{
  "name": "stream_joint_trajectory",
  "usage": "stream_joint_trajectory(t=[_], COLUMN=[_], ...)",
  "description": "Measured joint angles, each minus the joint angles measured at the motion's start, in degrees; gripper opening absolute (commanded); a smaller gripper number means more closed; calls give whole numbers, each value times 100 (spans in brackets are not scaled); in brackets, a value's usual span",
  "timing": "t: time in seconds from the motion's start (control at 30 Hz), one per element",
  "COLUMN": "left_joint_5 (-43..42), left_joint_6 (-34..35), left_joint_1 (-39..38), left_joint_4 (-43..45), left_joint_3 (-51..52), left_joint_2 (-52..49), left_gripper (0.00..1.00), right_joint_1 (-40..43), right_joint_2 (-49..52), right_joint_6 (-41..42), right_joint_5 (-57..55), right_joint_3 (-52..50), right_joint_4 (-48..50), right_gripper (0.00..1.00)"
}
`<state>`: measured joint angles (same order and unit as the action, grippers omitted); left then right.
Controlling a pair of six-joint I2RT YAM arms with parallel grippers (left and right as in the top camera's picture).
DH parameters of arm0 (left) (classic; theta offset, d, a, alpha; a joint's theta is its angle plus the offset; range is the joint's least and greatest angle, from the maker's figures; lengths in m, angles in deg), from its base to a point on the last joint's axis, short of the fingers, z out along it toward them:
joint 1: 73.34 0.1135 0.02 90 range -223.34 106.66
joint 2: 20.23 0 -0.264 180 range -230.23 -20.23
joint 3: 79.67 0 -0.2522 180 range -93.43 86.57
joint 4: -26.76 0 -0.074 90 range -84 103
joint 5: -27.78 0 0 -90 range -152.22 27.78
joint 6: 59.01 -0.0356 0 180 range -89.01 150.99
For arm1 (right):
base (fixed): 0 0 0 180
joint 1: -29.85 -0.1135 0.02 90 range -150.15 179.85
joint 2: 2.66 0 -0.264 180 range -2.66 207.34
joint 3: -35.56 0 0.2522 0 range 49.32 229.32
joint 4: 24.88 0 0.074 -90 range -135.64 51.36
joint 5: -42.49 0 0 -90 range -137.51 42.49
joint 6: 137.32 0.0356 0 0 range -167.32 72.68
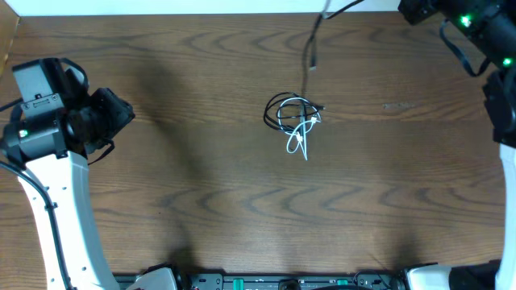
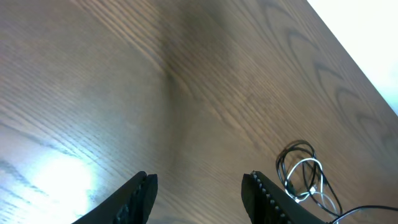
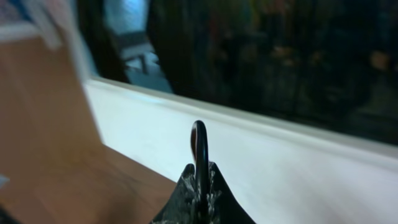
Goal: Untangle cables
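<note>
My right gripper moves to the right in the overhead view and down to bare wood next and releases, since that side of the table is clear of the tangle.
A small tangle of thin black and white cables (image 1: 294,121) lies coiled near the middle of the table, and it also shows at the lower right of the left wrist view as cables (image 2: 303,177). One separate black cable (image 1: 312,48) runs from the top edge, right of the middle, down to a plug end hanging above the table. My right gripper (image 3: 200,173) is shut on a loop of that black cable (image 3: 199,140), raised at the far right edge, and appears overhead as the right gripper (image 1: 409,10). My left gripper (image 1: 122,113) stands open at the left, well away from the tangle, with nothing between its fingers (image 2: 264,196).
The wooden table (image 1: 201,201) is bare around the tangle. A white wall or ledge (image 3: 298,168) runs along the table's far edge. The arms' bases and a rail (image 1: 274,282) line the front edge.
</note>
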<state>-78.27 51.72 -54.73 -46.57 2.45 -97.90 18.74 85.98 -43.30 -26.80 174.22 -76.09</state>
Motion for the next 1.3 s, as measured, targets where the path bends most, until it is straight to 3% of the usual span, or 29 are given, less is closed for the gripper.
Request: stream_joint_trajectory(t=[0.23, 0.4, 0.57, 0.67, 0.8, 0.97, 1.3], left_joint_5=[-22, -22, -20, -22, -20, -31, -33], left_joint_6=[0, 0, 0, -22, -282, -448, -459], left_joint_1=[-160, -160, -160, -170, -444, -1266, -2076], left_joint_4=[59, 61, 55, -24, -63, 48, 284], left_joint_3=[0, 0, 0, 0, 0, 0, 0], left_joint_2=[0, 0, 0, 0, 0, 0, 0], left_gripper=[49, 49, 49, 49, 49, 49, 49], right_joint_1=[-151, -297, -306, -297, -96, 1285, 3460], right_joint_2=[1154, 1727, 1460, 1126, 638, 643, 1217], right_joint_6=[-201, 326, 704, 706, 448, 136, 4], right_joint_5=[-166, -466, -1475, -2201, -2809, -2933, -2688], right_joint_3=[-109, -262, -278, -275, -225, -144, -170], right_joint_4=[157, 1668, 2782, 2754, 1937, 501, 1270], right_gripper=[1, 1, 1, 1, 1, 1, 1])
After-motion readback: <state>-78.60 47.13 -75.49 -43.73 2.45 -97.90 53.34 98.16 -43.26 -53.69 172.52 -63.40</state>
